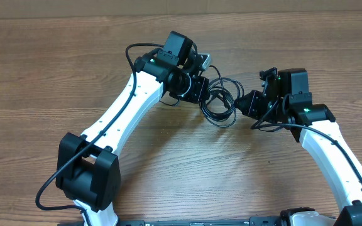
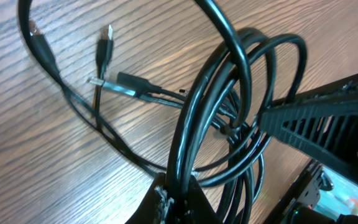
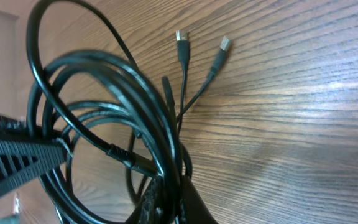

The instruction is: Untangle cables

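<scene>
The cable loops hang in a bunch, so I will pull my left gripper to the left in the overhead view until the cable slips out of its fingers, and then open it empty over the bare wood [image 1: 183, 115] beside the cable bundle.
The cables [image 1: 220, 98] are a tangle of thin black loops at the middle of the wooden table, between the two arms. My left gripper [image 1: 201, 88] is shut on several strands at the bundle's left side; in the left wrist view the cables [image 2: 222, 106] rise from my jaws [image 2: 178, 198], and loose plug ends [image 2: 104, 50] lie on the wood beyond. My right gripper [image 1: 247, 103] is shut on strands at the bundle's right side. In the right wrist view the looped cables [image 3: 117, 93] run into the jaws [image 3: 178, 199], with two plug ends [image 3: 201, 43] on the table.
The wooden table [image 1: 187, 169] extends all round. The left arm's thicker black cable [image 1: 131, 53] arcs beside its wrist. The other gripper's ribbed finger shows in the left wrist view [image 2: 328, 118] and in the right wrist view [image 3: 11, 155].
</scene>
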Controlling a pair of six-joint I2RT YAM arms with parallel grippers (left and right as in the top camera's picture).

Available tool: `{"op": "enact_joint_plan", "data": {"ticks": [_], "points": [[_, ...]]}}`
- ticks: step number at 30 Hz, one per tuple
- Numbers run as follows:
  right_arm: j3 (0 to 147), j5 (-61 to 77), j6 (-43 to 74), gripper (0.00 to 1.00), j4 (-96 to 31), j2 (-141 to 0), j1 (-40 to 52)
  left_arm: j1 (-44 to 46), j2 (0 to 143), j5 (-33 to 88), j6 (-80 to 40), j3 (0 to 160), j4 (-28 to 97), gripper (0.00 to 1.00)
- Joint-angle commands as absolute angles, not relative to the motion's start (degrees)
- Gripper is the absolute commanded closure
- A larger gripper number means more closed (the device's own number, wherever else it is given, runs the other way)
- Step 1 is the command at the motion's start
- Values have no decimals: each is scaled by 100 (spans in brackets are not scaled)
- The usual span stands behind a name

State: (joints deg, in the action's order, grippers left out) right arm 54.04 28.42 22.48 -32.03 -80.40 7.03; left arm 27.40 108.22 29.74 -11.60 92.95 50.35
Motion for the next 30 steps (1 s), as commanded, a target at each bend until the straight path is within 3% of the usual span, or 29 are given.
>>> {"op": "enact_joint_plan", "data": {"ticks": [1, 10, 15, 17, 19, 21, 23, 26, 30], "points": [[5546, 2467, 2274, 96, -3179, -8071, 716, 2740, 10787, 2143, -1037, 9376, 5242, 96], [5546, -620, 3430, 96, -3918, -8071, 711, 2692, 10787, 62, -1118, 9373, 6145, 96], [5546, -1170, 3629, 96, -4121, -8071, 711, 2598, 10787, -620, -1201, 9376, 6318, 96], [5548, -567, 3586, 95, -3931, -8071, 711, 2589, 10785, 38, -1125, 9382, 6235, 96], [5548, 755, 3070, 80, -3566, -8071, 711, 2589, 10785, 1686, -301, 9384, 6058, 96], [5548, 2296, 2368, 47, -3166, -8071, 714, 2596, 10785, 3068, 285, 9382, 5863, 96], [5548, 3234, 2095, 27, -2993, -8071, 714, 2596, 10785, 3367, 246, 9382, 5658, 96], [5548, 3548, 2067, 20, -3050, -8071, 714, 2596, 10787, 3225, 108, 9382, 5544, 96], [5546, 3334, 2071, 19, -3186, -8073, 714, 2596, 10787, 3583, 143, 9382, 5513, 96]]}}
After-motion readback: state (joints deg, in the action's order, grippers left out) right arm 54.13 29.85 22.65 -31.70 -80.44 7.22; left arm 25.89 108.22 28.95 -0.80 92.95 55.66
